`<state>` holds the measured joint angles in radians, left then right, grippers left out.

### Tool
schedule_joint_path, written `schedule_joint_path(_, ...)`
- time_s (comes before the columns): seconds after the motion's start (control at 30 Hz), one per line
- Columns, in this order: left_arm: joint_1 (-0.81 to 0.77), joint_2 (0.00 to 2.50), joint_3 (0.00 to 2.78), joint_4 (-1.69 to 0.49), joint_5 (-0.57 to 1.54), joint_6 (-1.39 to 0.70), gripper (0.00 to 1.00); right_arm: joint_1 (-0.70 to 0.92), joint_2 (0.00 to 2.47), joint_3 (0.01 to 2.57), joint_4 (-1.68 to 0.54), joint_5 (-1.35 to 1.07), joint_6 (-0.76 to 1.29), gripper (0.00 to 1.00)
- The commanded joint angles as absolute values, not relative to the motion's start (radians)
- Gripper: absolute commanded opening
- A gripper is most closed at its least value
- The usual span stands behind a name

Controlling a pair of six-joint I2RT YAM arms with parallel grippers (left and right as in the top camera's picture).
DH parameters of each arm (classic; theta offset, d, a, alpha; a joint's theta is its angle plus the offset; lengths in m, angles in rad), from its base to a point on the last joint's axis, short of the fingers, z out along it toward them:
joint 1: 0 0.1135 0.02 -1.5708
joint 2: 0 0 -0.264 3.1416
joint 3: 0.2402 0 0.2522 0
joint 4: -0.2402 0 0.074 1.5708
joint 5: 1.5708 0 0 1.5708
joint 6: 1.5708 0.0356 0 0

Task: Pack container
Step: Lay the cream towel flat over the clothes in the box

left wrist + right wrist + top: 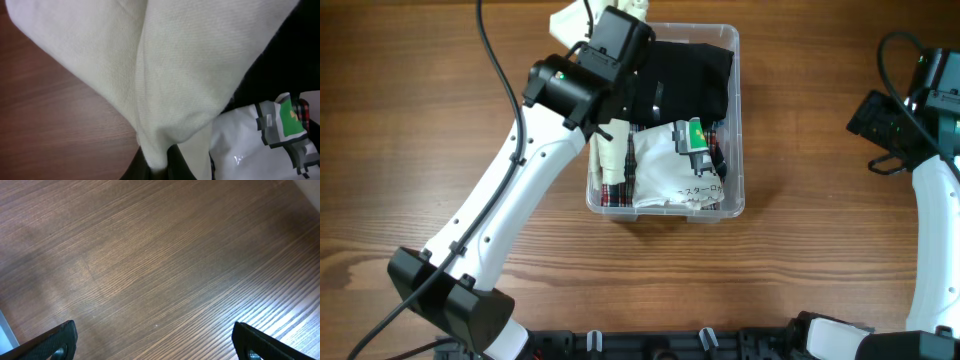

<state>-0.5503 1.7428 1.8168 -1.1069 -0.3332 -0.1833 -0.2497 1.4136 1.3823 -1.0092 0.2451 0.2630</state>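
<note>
I need to move my left gripper to the right in the overhead view next, over the black garment [685, 75], and let go, because the cream garment hangs past the container's rim.
The clear plastic container [732, 198] sits at the table's middle back. It holds a black garment [685, 75], a white printed garment [670, 175] and a plaid piece [612, 190]. My left gripper [159, 167] is shut on a cream garment [165, 65], which fills the left wrist view and hangs over the container's left rim; part of it shows above the wrist in the overhead view [575, 20]. My right gripper [155, 340] is open and empty above bare wood at the far right [890, 130].
The wooden table [800, 270] surrounds the container. The left arm [490, 220] runs diagonally from the front left to the container. A black cable [500, 60] trails over the table's back left.
</note>
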Motion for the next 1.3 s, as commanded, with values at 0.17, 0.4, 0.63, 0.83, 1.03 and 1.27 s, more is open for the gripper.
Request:
schedule_joint_path(0.17,-0.613,1.713,1.958,-1.150,-0.414,-0.170,0.04,-0.250,1.404,1.399,-1.007,0.262,0.263,1.00)
schedule_joint_path(0.4,-0.614,1.715,2.059,-1.191,-0.352,-0.252,0.04,-0.250,1.404,1.399,-1.007,0.262,0.262,1.00)
schedule_joint_path(0.63,-0.614,1.798,2.059,-1.229,-0.349,-0.369,0.04,-0.250,1.404,1.399,-1.007,0.262,0.263,1.00)
schedule_joint_path(0.83,-0.614,1.840,2.059,-1.241,-0.352,-0.508,0.04,-0.250,1.404,1.399,-1.007,0.262,0.263,1.00)
schedule_joint_path(1.03,-0.614,1.863,2.058,-1.254,-0.351,-0.533,0.04,-0.250,1.404,1.399,-1.007,0.262,0.263,1.00)
schedule_joint_path(1.27,-0.620,1.937,2.058,-1.245,-0.322,-0.541,0.04,-0.250,1.404,1.399,-1.007,0.262,0.262,1.00)
